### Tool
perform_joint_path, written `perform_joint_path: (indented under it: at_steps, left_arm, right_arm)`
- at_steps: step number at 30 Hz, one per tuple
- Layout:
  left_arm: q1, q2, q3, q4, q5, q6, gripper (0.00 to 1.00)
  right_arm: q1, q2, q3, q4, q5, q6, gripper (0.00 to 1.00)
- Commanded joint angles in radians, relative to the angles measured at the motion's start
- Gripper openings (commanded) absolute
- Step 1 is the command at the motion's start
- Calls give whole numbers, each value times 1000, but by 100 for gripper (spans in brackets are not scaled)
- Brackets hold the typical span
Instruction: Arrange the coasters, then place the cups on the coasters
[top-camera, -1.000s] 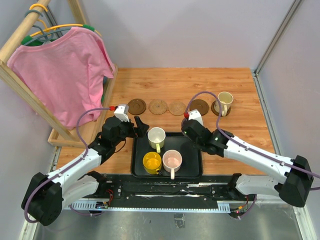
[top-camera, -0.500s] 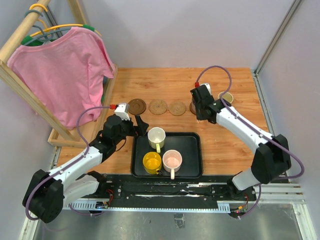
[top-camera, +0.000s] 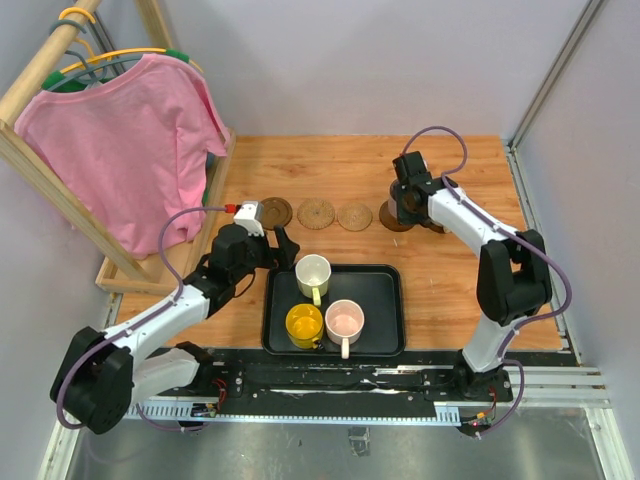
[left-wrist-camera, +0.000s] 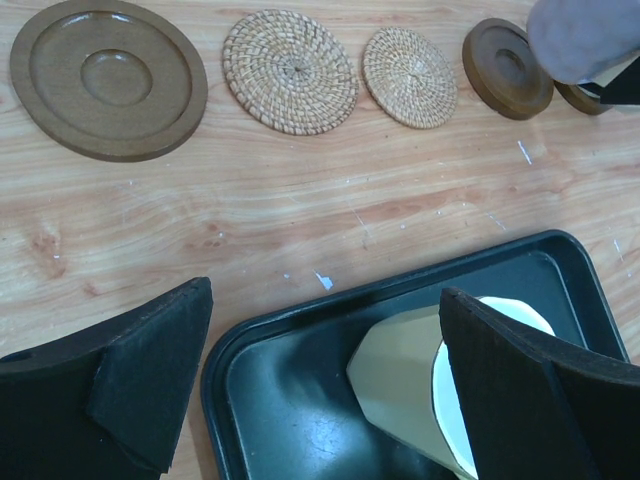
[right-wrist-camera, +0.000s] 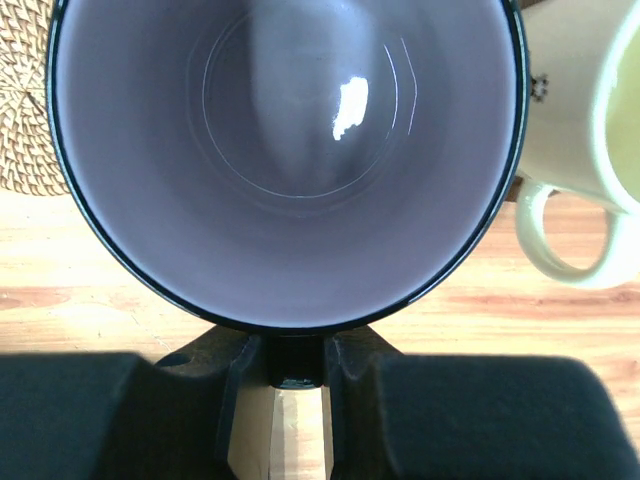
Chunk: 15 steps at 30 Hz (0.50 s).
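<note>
The right gripper lowers the greyish purple cup onto the fourth coaster (top-camera: 392, 217) below next, away from the cream cup, since that coaster is empty.
Five coasters lie in a row: dark (left-wrist-camera: 108, 78), woven tan (left-wrist-camera: 290, 70), tan (left-wrist-camera: 410, 77), dark (left-wrist-camera: 507, 68), and one (left-wrist-camera: 585, 98) mostly hidden. My right gripper (right-wrist-camera: 297, 360) is shut on the handle of the greyish purple cup (right-wrist-camera: 285, 150), held upright over the fourth coaster (top-camera: 392, 217); contact cannot be told. The cream cup (right-wrist-camera: 590, 100) stands just right of it. The white cup (top-camera: 313, 272), yellow cup (top-camera: 304, 324) and pink cup (top-camera: 344, 320) stand in the black tray (top-camera: 385, 290). My left gripper (left-wrist-camera: 327, 300) is open at the tray's far left corner, beside the white cup (left-wrist-camera: 480, 400).
A wooden rack (top-camera: 60, 190) with a pink shirt (top-camera: 120, 140) on a hanger stands at the table's left edge. Grey walls close the back and right sides. Bare wood (top-camera: 460, 290) lies right of the tray.
My right arm has swung from the tray's far right corner back to the coaster row, carrying the purple cup. My left gripper has edged slightly towards the white cup, still open.
</note>
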Motion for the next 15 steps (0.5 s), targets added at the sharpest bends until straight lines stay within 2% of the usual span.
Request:
perform_joint_path:
  at_steps: [1,15]
  left_arm:
    - [-7,19,35,9,-12,18,100]
    - [-7,49,37,17,-16,20,100]
  right_arm:
    - [-16,30,63,76,-39,-8,1]
    - [-48,119,101,84,-80,-7,1]
